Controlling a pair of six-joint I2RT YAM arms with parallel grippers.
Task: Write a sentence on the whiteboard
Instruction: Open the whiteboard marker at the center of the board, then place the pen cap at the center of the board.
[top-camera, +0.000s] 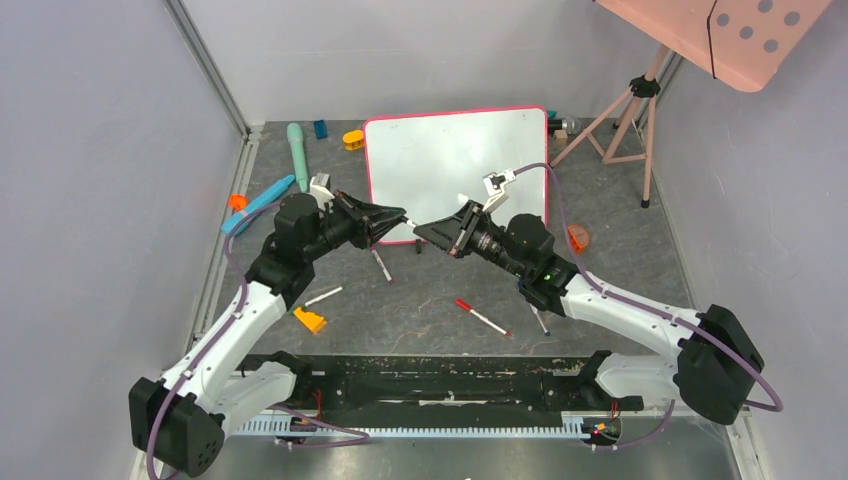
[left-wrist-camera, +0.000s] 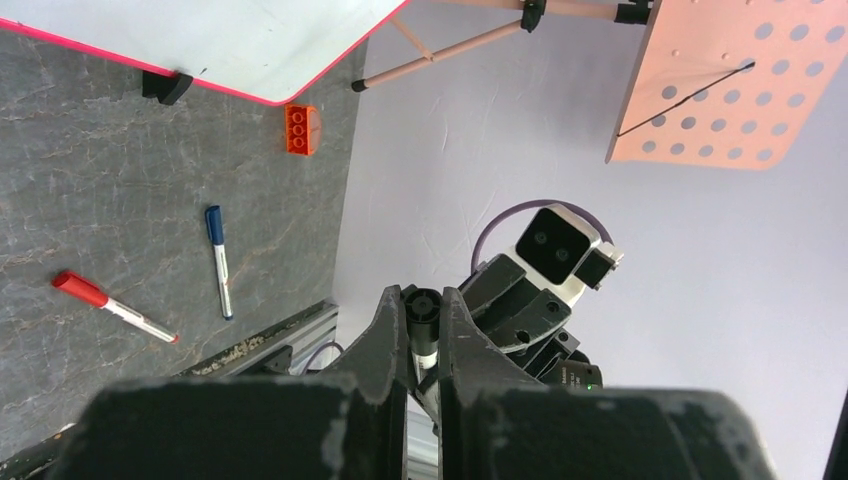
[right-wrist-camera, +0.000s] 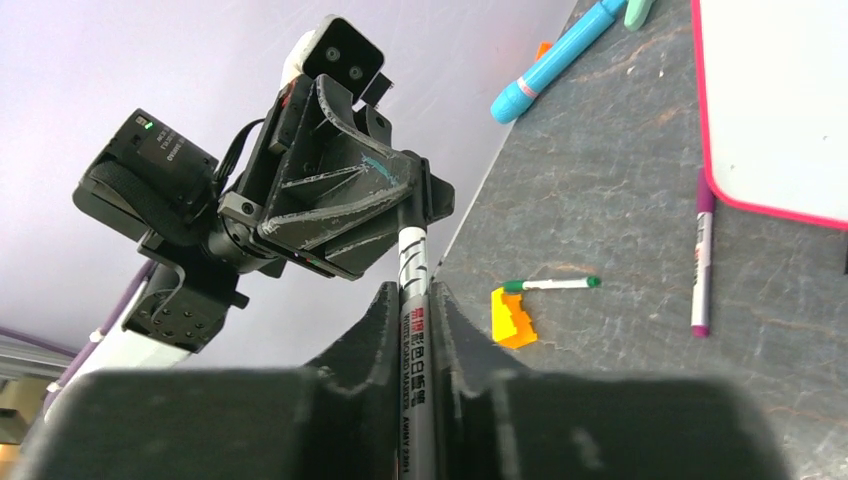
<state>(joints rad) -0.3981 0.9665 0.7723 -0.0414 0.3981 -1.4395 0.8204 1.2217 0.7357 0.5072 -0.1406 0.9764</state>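
Observation:
My left gripper will pull the black cap off the body of its marker, then move back and down to the clear tabletop beside the green marker and release it there.
The whiteboard lies flat at the back of the table, pink-framed, its white face blank; no sentence shows on it. Its edge appears in the left wrist view and the right wrist view. Both arms meet just in front of the board's near edge. My left gripper is shut on the black cap end of a whiteboard marker. My right gripper is shut on the same marker's grey printed barrel. The marker bridges the two grippers above the table.
Loose on the table: red marker, blue marker, purple marker, green marker, yellow block, orange brick. A blue tube and a teal cylinder lie back left. Tripod with salmon dotted panel stands back right.

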